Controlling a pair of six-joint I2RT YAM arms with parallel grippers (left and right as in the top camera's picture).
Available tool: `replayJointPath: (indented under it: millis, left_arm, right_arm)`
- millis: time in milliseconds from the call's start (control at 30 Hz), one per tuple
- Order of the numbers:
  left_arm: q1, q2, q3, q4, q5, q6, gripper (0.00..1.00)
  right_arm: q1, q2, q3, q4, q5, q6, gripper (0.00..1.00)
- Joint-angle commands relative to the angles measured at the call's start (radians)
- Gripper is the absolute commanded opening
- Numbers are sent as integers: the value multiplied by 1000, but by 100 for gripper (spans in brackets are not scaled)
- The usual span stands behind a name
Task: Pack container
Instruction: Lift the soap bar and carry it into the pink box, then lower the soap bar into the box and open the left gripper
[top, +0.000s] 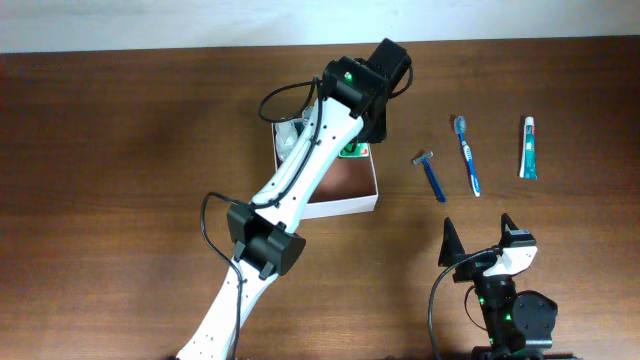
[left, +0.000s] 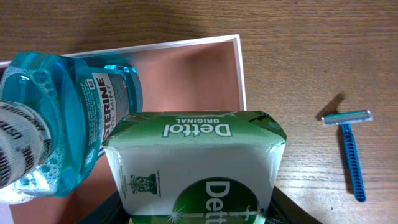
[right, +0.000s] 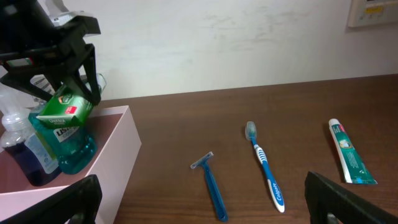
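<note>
The container's bare bottom beside the Listerine bottle is empty, so the left gripper will next lower the soap box (left: 199, 168) toward that part of the container and let go of it there.
The container (top: 340, 208) is a shallow square box with white walls and a reddish-brown inside, at mid-table. My left gripper (top: 356, 148) is shut on a green and white Dettol soap box (left: 199, 168) and holds it over the container's right part (left: 186, 68), next to an upright blue Listerine mouthwash bottle (left: 68, 124). The right wrist view shows the soap box (right: 62, 109) held above the mouthwash (right: 65, 146), with a clear bottle of dark blue liquid (right: 18, 149) beside it. My right gripper (top: 478, 245) is open and empty near the front edge.
On the table to the right of the container lie a blue razor (top: 430, 175), a blue toothbrush (top: 467, 155) and a toothpaste tube (top: 527, 147). The left arm stretches across the container from the front.
</note>
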Motion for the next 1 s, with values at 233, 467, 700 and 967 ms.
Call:
replayJointPath:
  millis: [233,467,700,967]
  left_arm:
    - [7,61,8,3,-24,-40,36]
    - [7,63,8,3,-25,-40,48]
    - [7,72,8,2,-24,-39,61]
    - [7,74,8,6,-24,-24,62]
  right_arm:
    - [-8,-8,-8,-1,-13,-7,99]
    - [-8,-8,-8,-1,-13,-7,99]
    - [-8,-8,-8,-1,-13,-7,98]
    - [-8,-8,-8,-1,-13,-7,99]
